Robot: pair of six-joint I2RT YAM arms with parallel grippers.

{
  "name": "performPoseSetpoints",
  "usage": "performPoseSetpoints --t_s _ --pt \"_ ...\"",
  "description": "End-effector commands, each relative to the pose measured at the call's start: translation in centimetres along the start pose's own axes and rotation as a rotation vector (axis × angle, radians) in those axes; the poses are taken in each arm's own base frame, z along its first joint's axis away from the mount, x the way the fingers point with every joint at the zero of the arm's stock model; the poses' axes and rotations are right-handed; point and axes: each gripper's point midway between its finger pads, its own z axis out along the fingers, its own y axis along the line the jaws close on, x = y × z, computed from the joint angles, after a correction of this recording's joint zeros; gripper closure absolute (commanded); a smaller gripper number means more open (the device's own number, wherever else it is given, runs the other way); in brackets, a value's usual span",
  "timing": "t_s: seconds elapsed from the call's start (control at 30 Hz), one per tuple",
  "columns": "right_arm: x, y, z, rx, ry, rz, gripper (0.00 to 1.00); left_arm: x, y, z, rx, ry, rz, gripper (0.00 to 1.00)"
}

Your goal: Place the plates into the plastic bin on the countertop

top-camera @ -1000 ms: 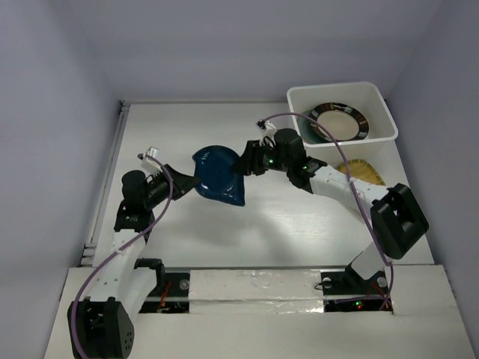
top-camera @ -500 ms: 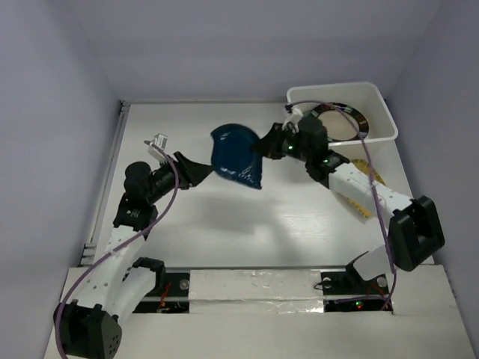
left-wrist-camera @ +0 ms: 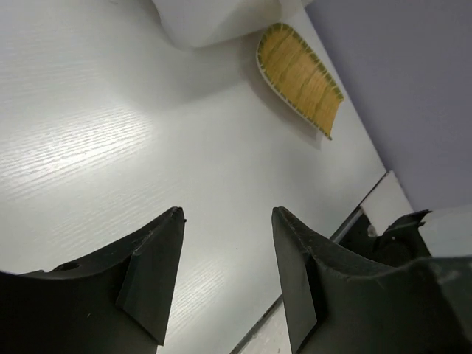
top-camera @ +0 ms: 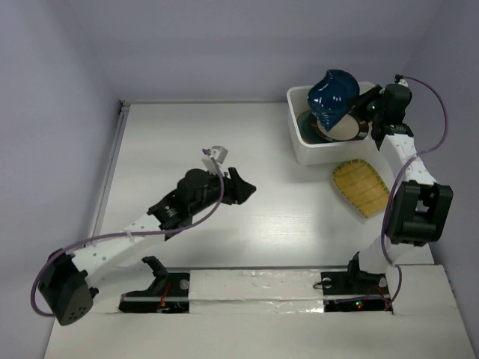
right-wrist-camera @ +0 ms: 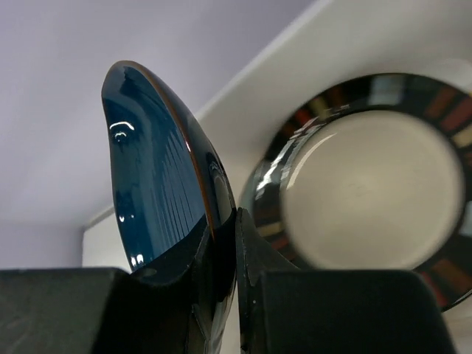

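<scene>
I should next lower my right gripper into the bin [top-camera: 323,153] toward the cream plate and let go of the dark blue teardrop plate's rim, since that teardrop plate still hangs above the cream plate.
My right gripper [top-camera: 364,110] is shut on the rim of the dark blue teardrop plate [top-camera: 332,96] and holds it on edge above the white plastic bin [top-camera: 323,153]. In the right wrist view the blue plate [right-wrist-camera: 158,169] stands upright between my fingers, above the dark-brown-rimmed cream plate [right-wrist-camera: 372,173] that lies in the bin. That cream plate [top-camera: 346,129] shows under the blue one from above. A tan woven bamboo plate [top-camera: 361,187] lies on the countertop just in front of the bin, also in the left wrist view [left-wrist-camera: 300,74]. My left gripper [top-camera: 241,185] is open and empty over the middle of the countertop.
A metal rail [top-camera: 112,161] runs along the left edge of the countertop. Lavender-grey walls enclose the back and sides. The bin's near wall [left-wrist-camera: 214,18] shows at the top of the left wrist view.
My right gripper carried the blue plate from the middle of the countertop up and right to above the bin. My left arm stretched right toward the middle, gripper open.
</scene>
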Motion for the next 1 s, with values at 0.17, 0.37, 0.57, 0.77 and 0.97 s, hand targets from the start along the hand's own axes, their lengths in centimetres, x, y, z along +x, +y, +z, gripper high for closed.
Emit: performPoseSetpoints --t_s 0.17,0.37,0.57,0.77,0.97 --pt "-4.4 -1.6 3.6 0.113 -0.049 -0.006 1.0 0.5 -2.3 5.1 -0.162 -0.054 0.164 0.53" --pt "-3.5 -4.7 4.8 0.232 -0.012 -0.041 1.0 3.2 -2.8 9.0 -0.169 -0.003 0.228 0.54" --pt "-2.0 -7.0 5.6 0.301 0.031 -0.054 0.9 5.7 -3.8 12.9 -0.154 0.061 0.276 0.55" --pt "-1.5 -7.9 5.2 0.337 0.052 -0.075 0.49 7.9 -5.4 15.9 -0.092 0.129 0.273 0.54" --pt "-4.0 -5.2 2.6 0.296 -0.025 -0.094 0.22 8.5 -6.8 17.7 -0.061 0.157 0.276 0.51"
